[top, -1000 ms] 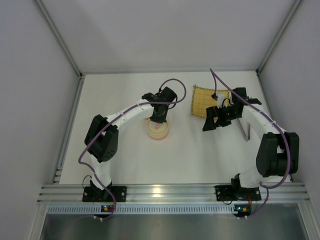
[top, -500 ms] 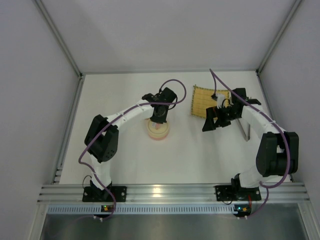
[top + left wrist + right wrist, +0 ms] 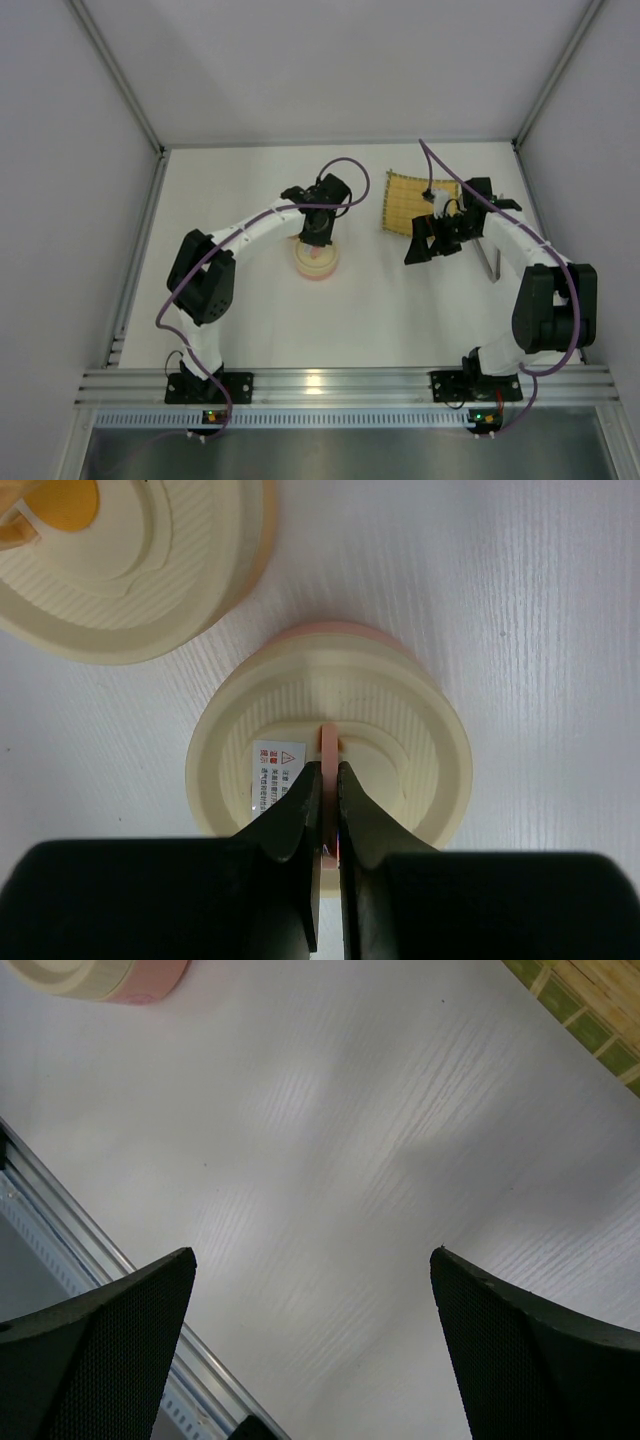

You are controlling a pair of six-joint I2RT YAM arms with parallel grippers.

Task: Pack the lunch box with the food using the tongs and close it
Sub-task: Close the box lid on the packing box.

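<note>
The flat lid (image 3: 400,720) already covers the pink-rimmed bowl. My left gripper turns clockwise in the top view over it next and releases the lid's upright pink tab.
The lunch box shows as two cream lidded bowls. The pink-rimmed bowl (image 3: 330,632) carries a flat lid (image 3: 400,720) with an upright pink tab (image 3: 329,742). My left gripper (image 3: 328,770) is shut on that tab, straight above the bowl (image 3: 316,264). The orange-rimmed bowl (image 3: 130,570) stands lidded just beside it. My right gripper (image 3: 430,240) hangs open over bare table with nothing between its fingers (image 3: 120,1330). The grey tongs (image 3: 490,262) lie on the table right of it. The food is hidden.
A yellow bamboo mat (image 3: 412,198) lies at the back right, its corner (image 3: 590,1000) in the right wrist view. The aluminium rail (image 3: 320,382) runs along the near edge. Grey walls close in the table on three sides.
</note>
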